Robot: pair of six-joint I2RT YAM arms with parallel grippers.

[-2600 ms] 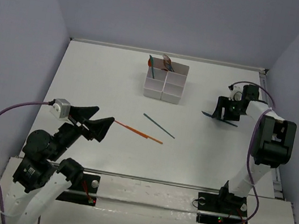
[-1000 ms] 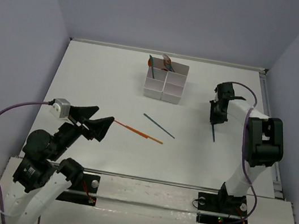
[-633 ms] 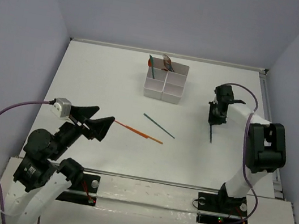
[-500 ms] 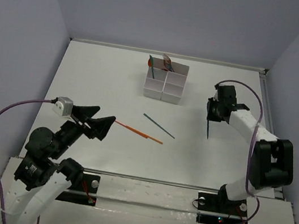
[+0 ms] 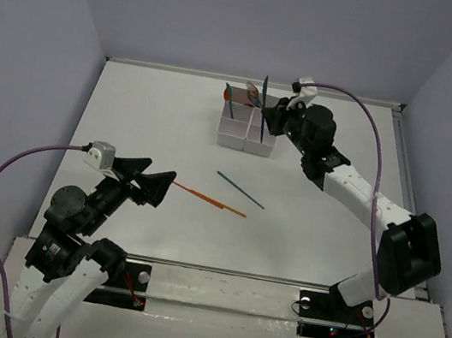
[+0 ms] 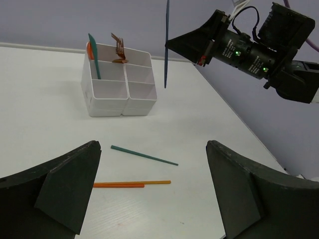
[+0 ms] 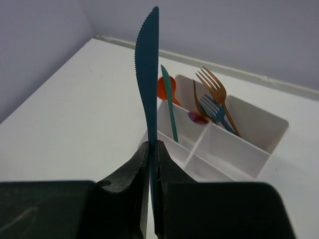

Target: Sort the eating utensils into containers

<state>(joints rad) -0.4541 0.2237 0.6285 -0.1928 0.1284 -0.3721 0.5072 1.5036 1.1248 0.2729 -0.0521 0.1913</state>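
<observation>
The right gripper moves across to its left in the top view and down next, and releases the knife (image 5: 265,89) in the teal utensil's section of the box.
My right gripper (image 5: 265,117) (image 7: 152,147) is shut on a teal knife (image 5: 265,89) (image 6: 166,69) (image 7: 148,74), holding it upright above the white six-compartment box (image 5: 232,141) (image 6: 107,92) (image 7: 249,164). An orange spoon (image 7: 163,87) and a teal utensil (image 7: 169,99) stand in the back left compartment. A brown fork (image 7: 214,84) and a teal fork (image 7: 214,109) are in the back right one. A teal stick (image 5: 240,190) (image 6: 143,155) and two orange sticks (image 5: 210,200) (image 6: 132,184) lie mid-table. My left gripper (image 5: 158,188) (image 6: 153,144) hovers open near the orange sticks, touching nothing.
The two front compartments of the box hold nothing. Purple-grey walls close the table at the back and both sides. Purple cables loop off both wrists.
The right arm has swung from the right side of the table leftward to the box, lifting the teal knife and turning it upright. The left arm has barely shifted.
</observation>
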